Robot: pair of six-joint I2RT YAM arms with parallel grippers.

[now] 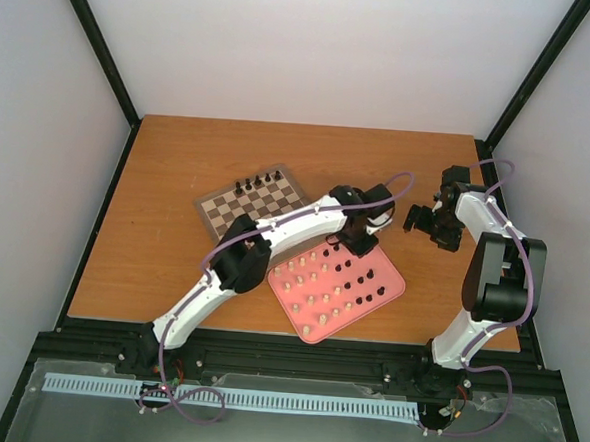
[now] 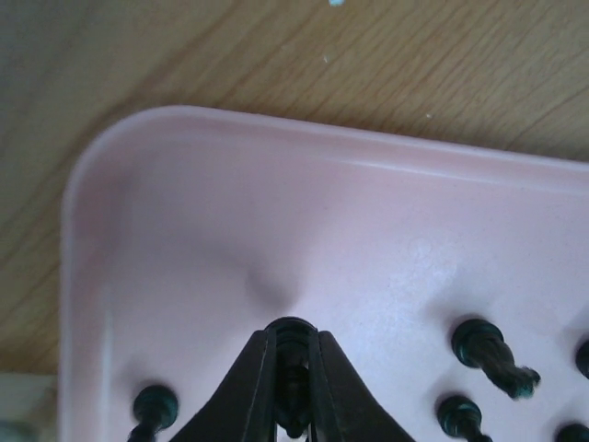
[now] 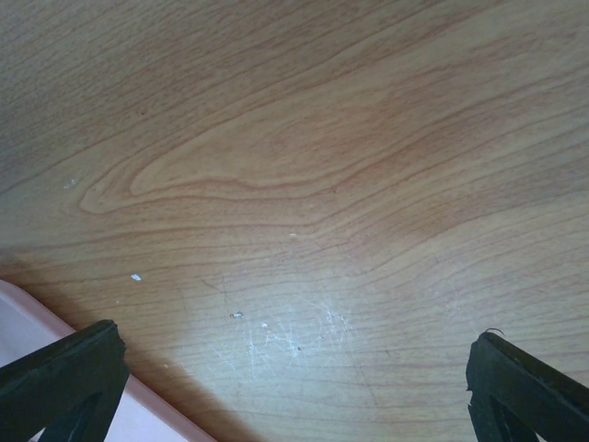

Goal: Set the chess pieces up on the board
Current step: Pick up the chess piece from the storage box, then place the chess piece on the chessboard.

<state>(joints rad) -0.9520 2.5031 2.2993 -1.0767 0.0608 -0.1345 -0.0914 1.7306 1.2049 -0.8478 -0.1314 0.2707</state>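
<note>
My left gripper next lifts across the board and lowers to release at the dark row's open end (image 1: 228, 195), to its left in the top view.
The chessboard (image 1: 256, 207) lies at the table's middle left, with a few dark chess pieces (image 1: 249, 185) along its far edge. To its right is a pink tray (image 1: 389, 284) holding cream pieces (image 1: 311, 300) and dark pieces (image 1: 369, 281). My left gripper (image 1: 359, 247) is down at the tray's far corner. In the left wrist view this gripper (image 2: 293, 343) is shut on a dark chess piece (image 2: 293, 328) just above the tray floor (image 2: 276, 212). Other dark pieces (image 2: 483, 347) stand nearby. My right gripper (image 1: 430, 225) hovers open over bare wood right of the tray, its fingers (image 3: 64, 378) far apart.
The left arm (image 1: 274, 242) reaches across the board's near corner. A corner of the tray's rim (image 3: 23, 327) shows at the lower left of the right wrist view. Bare wooden table surrounds the board and tray. Black frame posts stand at the back corners.
</note>
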